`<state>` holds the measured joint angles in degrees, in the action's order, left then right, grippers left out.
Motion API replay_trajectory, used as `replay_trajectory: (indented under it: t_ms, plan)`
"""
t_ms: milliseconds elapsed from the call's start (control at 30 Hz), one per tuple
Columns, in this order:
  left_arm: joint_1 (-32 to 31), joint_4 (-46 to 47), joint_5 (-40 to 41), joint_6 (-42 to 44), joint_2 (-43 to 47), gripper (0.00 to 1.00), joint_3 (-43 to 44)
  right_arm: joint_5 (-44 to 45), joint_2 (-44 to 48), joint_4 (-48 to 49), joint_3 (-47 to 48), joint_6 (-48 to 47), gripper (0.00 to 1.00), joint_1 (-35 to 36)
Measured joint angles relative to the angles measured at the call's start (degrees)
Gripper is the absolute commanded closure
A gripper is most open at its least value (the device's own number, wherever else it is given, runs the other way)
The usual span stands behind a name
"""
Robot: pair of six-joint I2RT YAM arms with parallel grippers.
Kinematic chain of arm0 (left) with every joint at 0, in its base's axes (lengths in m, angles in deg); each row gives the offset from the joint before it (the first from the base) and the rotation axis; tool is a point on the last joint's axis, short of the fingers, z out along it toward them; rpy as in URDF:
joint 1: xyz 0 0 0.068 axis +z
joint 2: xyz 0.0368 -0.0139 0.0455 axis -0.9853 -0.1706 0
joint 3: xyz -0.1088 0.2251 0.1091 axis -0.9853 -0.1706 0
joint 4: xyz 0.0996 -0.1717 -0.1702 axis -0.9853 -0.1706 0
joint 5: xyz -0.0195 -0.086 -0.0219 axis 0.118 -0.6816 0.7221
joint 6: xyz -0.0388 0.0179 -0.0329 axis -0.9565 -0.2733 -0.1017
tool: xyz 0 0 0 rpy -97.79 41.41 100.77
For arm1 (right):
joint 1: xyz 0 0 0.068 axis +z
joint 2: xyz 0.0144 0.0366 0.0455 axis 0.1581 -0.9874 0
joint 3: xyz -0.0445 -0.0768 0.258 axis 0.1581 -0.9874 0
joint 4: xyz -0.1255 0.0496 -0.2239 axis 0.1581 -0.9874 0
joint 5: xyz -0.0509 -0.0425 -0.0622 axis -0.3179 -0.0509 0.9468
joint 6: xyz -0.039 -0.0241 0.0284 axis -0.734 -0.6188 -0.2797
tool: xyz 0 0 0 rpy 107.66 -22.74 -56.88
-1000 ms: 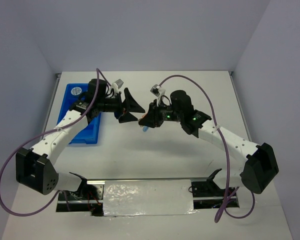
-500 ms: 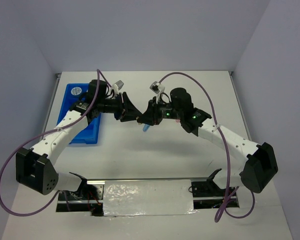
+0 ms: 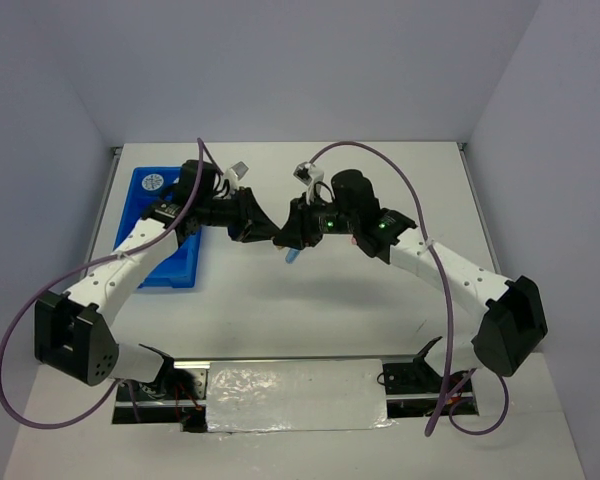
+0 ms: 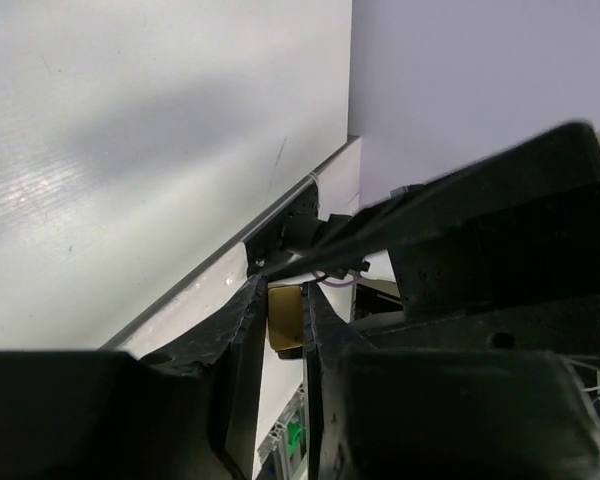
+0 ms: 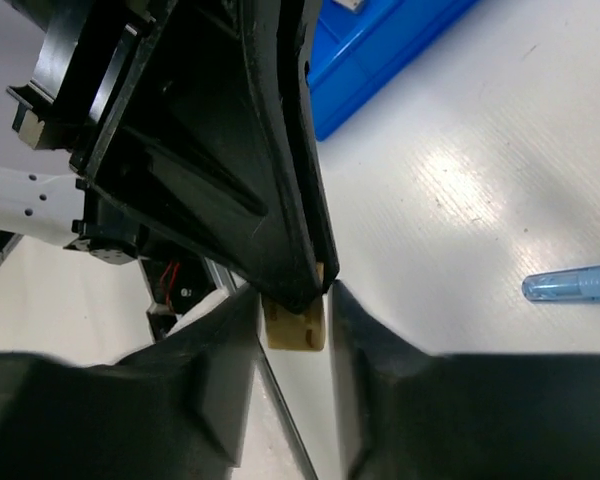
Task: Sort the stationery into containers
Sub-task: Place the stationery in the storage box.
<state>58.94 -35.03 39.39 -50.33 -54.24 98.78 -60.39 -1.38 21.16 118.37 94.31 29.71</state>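
The middle of the blue tray is below and to the left in the top view. My left gripper should move over it next and go down to release the block [image 4: 285, 318].
Both grippers meet tip to tip above the middle of the table. A small tan block [image 4: 285, 318] sits between the fingers of my left gripper [image 4: 283, 295], which is shut on it. In the right wrist view the same tan block [image 5: 295, 325] lies between the jaws of my right gripper [image 5: 292, 300], which stand slightly apart from it, open. From above, the left gripper [image 3: 273, 238] and right gripper [image 3: 286, 238] overlap and the block is hidden. A blue-tipped pen [image 3: 291, 257] lies on the table just below them. The blue tray [image 3: 140, 215] stands at the far left.
A round roll with a white patterned top [image 3: 152, 182] lies in the tray's far compartment. The left arm's forearm crosses over the tray's near end. A metal rail [image 3: 280, 362] and a silvery sheet [image 3: 295, 395] run along the near edge between the arm bases.
The two grippers have come together. My left gripper's jaws have closed onto the tan block, and my right gripper's jaws, shut on it before, have opened.
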Motion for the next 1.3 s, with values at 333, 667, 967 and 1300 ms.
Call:
replay_trajectory:
  t_ms: [333, 667, 967, 1300]
  plan:
    - [-0.4, -2.8, 2.6, 0.7, -0.1, 1.00, 4.2, 1.1, -2.1, 2.1, 1.4, 0.1, 0.13, -0.3]
    - [16.3, -10.6, 14.0, 2.4, -0.1, 1.00, 5.0, 5.1, 0.1, 3.3, -3.3, 1.7, 0.10, -6.2]
    - [33.2, -12.7, 33.1, 4.2, -2.9, 1.00, 4.1, 7.9, 5.9, -0.9, -4.6, 0.9, 0.10, -8.5]
    - [37.1, -11.6, 40.6, 4.3, -8.3, 0.60, -1.7, 9.6, 10.2, -4.4, -4.6, -0.9, 0.09, -8.5]
